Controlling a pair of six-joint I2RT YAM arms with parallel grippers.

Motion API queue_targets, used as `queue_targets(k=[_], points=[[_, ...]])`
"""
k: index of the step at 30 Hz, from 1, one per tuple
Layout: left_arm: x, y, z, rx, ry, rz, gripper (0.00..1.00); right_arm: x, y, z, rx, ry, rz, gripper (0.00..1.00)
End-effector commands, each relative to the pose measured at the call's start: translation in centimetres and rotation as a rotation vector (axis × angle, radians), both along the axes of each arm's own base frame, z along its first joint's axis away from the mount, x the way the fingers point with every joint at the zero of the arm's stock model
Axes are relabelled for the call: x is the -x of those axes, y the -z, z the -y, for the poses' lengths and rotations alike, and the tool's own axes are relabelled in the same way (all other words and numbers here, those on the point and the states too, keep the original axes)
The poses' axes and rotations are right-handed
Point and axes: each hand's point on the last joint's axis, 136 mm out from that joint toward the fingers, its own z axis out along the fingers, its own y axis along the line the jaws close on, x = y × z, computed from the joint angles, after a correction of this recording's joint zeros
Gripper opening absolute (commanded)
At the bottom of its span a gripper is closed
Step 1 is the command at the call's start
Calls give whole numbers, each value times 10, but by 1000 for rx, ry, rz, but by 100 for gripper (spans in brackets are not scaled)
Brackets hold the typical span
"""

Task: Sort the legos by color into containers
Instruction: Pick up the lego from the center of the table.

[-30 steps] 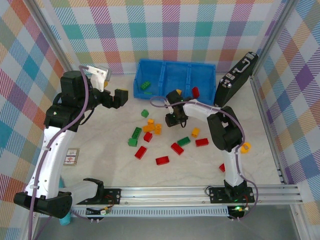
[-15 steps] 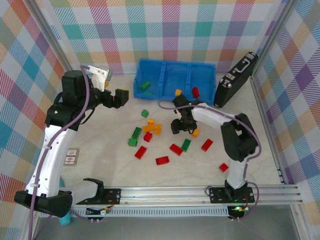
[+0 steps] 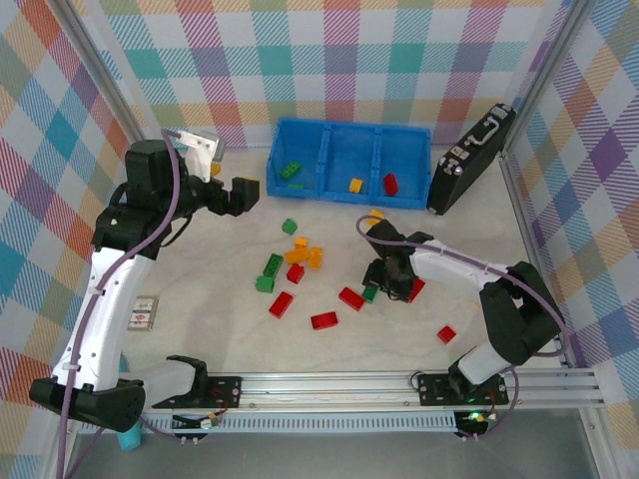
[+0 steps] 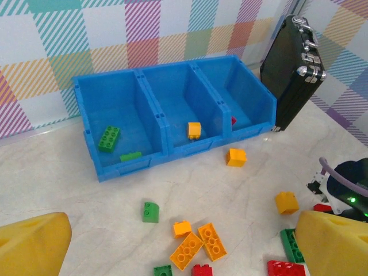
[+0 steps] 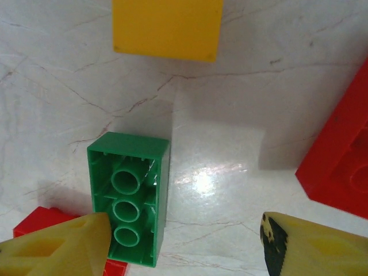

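My right gripper should move toward its finger over a red brick next, then go down around the long sides of the green brick point(image 3: 370, 292), because the green brick lies off-centre that way.
The blue tray point(image 3: 321, 146) point(image 4: 92, 150) stands at the back. Its left compartment holds green legos point(image 3: 291, 172) point(image 4: 108, 138), the middle one a yellow-orange lego point(image 3: 355, 185) point(image 4: 194, 130), the right one a red lego point(image 3: 390, 183). Red, green and orange legos lie loose on the table. My right gripper point(image 3: 391, 282) point(image 5: 184, 247) is low over the table and open. An upside-down green brick point(image 5: 129, 195) point(image 3: 370, 292) lies between its fingers, beside the left finger point(image 5: 57, 247), ungripped. My left gripper point(image 3: 240, 195) point(image 4: 184, 253) hangs open left of the tray, holding nothing.
A black case point(image 3: 471, 160) point(image 4: 293, 69) leans at the tray's right end. An orange cluster point(image 3: 305, 254) point(image 4: 198, 244) lies mid-table. A yellow brick point(image 5: 167, 26) and a red brick point(image 5: 342, 167) lie close around the right gripper. A small card point(image 3: 145, 311) lies at the near left.
My right gripper has swept from the middle of the table toward the near right, opened wider, and now sits low over the green brick. The left arm has not moved.
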Motion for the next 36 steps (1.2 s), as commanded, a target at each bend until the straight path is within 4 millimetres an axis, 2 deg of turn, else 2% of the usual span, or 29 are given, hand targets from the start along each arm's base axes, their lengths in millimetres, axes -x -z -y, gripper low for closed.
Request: queue_targets(k=[1,5,9,15,18,23,25,27,31,33,36], points=[[1,-8,-1,26,4,33,100,-15,-14,-18,-107,111,74,71],[3,-11,-3,21,-4,46,100,-17,-5,-24,-130,120,64,72],[6,-13,-4,21,-5,55,100,-15,12,-27,-126,124,29,72],[8,-17,-6,17,-11,66,100,-13,28,-30,-95,110,-4,66],[8,-16,-6,17,-12,63,100,-12,32,-29,-56,85,-16,59],[7,-15,-5,15,-11,61,100,-10,36,-27,17,23,-30,38],[6,-15,-5,14,-11,59,100,-10,38,-29,32,-10,-32,32],[6,-14,-6,12,-13,58,100,-13,38,-38,12,-74,-13,30],[5,-13,-8,3,-22,58,100,-26,15,-53,-16,-212,68,25],[5,-12,-8,0,-26,58,100,-41,-7,-61,-6,-307,131,24],[6,-12,-9,-7,-28,60,100,-76,-55,-87,-4,-506,294,23]])
